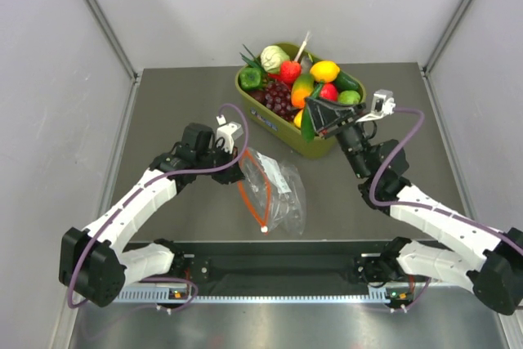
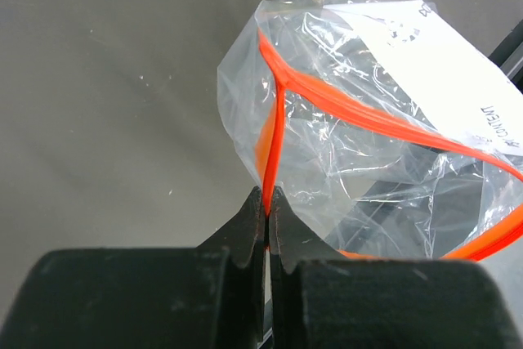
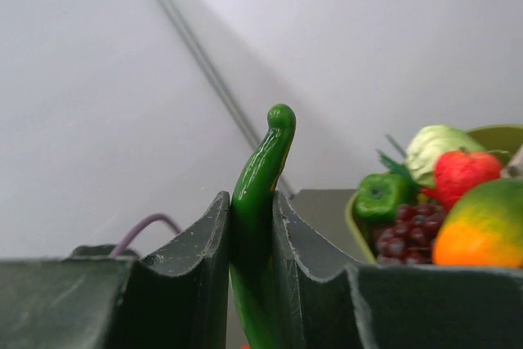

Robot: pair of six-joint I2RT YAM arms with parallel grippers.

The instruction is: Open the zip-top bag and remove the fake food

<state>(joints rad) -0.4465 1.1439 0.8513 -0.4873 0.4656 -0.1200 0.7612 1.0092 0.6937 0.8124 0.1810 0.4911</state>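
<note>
I will move my right gripper outward and to the right in the top view next, then lower it over the tub's cucumber end (image 1: 345,86), because the other food is there.
The clear zip-top bag (image 1: 278,190) lies on the table between the arms, its orange-red zip strip (image 1: 255,185) spread in an open loop. My left gripper (image 1: 235,159) is shut on the strip's far end; the left wrist view shows the tips (image 2: 267,195) pinching the strip (image 2: 275,132) beside the white label (image 2: 441,71). I see no toy inside the bag (image 2: 351,161). My right gripper (image 1: 317,118) is shut on a long glossy green piece (image 1: 307,125) at the tub's near edge; the piece (image 3: 260,177) stands up between the fingers (image 3: 204,243).
The olive-green tub (image 1: 282,127) at the table's far middle holds a lemon (image 1: 325,69), a red fruit (image 1: 289,71), an orange-and-green fruit (image 1: 302,89), purple grapes (image 1: 276,100), a cabbage (image 1: 274,58) and a green pepper (image 1: 250,78). Grey walls stand close round the table.
</note>
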